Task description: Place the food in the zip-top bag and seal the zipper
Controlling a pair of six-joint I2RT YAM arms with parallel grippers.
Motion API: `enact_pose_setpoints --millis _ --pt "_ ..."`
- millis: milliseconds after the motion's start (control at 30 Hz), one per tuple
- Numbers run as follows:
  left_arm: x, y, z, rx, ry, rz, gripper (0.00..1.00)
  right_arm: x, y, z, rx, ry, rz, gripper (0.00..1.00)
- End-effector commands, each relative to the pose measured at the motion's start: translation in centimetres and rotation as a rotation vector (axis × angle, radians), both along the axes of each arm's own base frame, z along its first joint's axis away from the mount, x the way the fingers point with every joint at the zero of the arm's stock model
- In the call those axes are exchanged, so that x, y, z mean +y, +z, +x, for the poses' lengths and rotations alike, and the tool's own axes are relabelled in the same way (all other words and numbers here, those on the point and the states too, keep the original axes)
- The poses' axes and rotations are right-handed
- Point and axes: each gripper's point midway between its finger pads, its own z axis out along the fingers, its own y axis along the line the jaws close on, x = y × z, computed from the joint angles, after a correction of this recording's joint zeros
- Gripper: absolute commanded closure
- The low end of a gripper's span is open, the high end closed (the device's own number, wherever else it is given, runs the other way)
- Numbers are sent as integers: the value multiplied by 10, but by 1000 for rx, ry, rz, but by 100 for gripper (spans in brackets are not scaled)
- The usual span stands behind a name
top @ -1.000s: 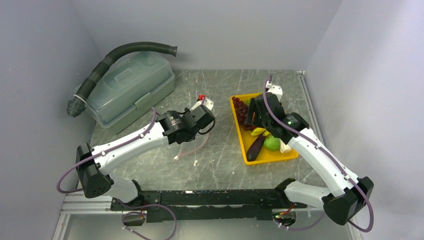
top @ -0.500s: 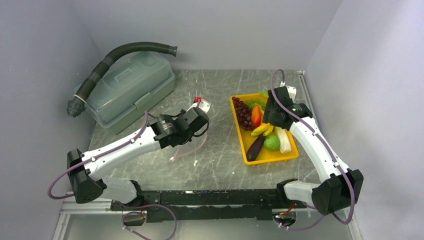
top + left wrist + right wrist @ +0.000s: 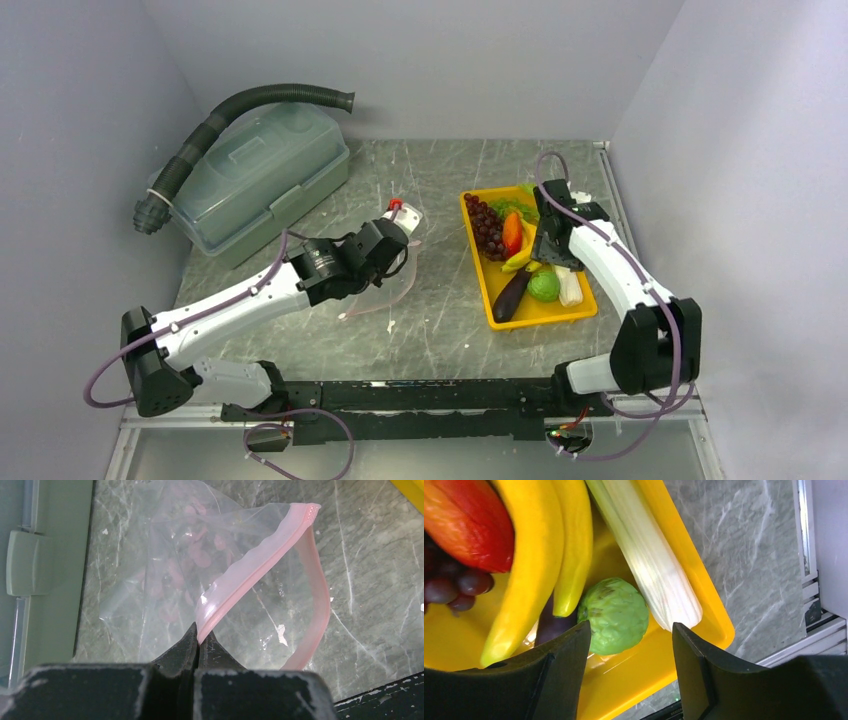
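The celery's stalk (image 3: 642,541) is uncovered along the tray's rim, so my right gripper should move outward past the round green vegetable (image 3: 616,615), go down with its fingers on both sides of that stalk and close.
The zip-top bag (image 3: 175,570) lies clear and floppy on the table, its mouth gaping. My left gripper (image 3: 199,636) is shut on the near lip of the pink zipper (image 3: 260,565); from above this gripper (image 3: 398,262) sits at the zipper strip (image 3: 400,292). The food fills a yellow tray (image 3: 498,318): grapes (image 3: 483,228), pepper (image 3: 512,233), bananas (image 3: 520,262), eggplant (image 3: 511,296), round green vegetable (image 3: 544,287), celery (image 3: 570,285), leafy greens (image 3: 515,210). My right gripper (image 3: 631,630) hangs open, holding nothing, just above the round green vegetable (image 3: 616,615) and the celery (image 3: 649,560) tip.
A large translucent lidded tub (image 3: 255,180) with a black corrugated hose (image 3: 230,115) over it stands at the back left. Walls close in the back and both sides. A metal rail (image 3: 400,395) runs along the near edge between the arm bases.
The right arm has swung off the tray's middle toward its right side, uncovering the food, and its jaws have narrowed a little. The left arm has drawn slightly left, still gripping the zipper.
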Motion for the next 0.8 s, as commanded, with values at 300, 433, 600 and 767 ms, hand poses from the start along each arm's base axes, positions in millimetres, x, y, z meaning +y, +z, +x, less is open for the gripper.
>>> enact_pose_setpoints --millis 300,433,600,767 --pt "-6 2 -5 -16 -50 -98 100 -18 -23 36 12 -53 -96 36" --pt "-1 0 -6 -23 -37 -94 100 -23 -27 46 17 -52 -130 38" --pt "2 -3 -6 -19 -28 -76 100 -24 -34 60 20 -42 -146 41" --pt "2 -4 -5 -19 -26 -72 100 -28 -42 70 29 -41 -182 44"
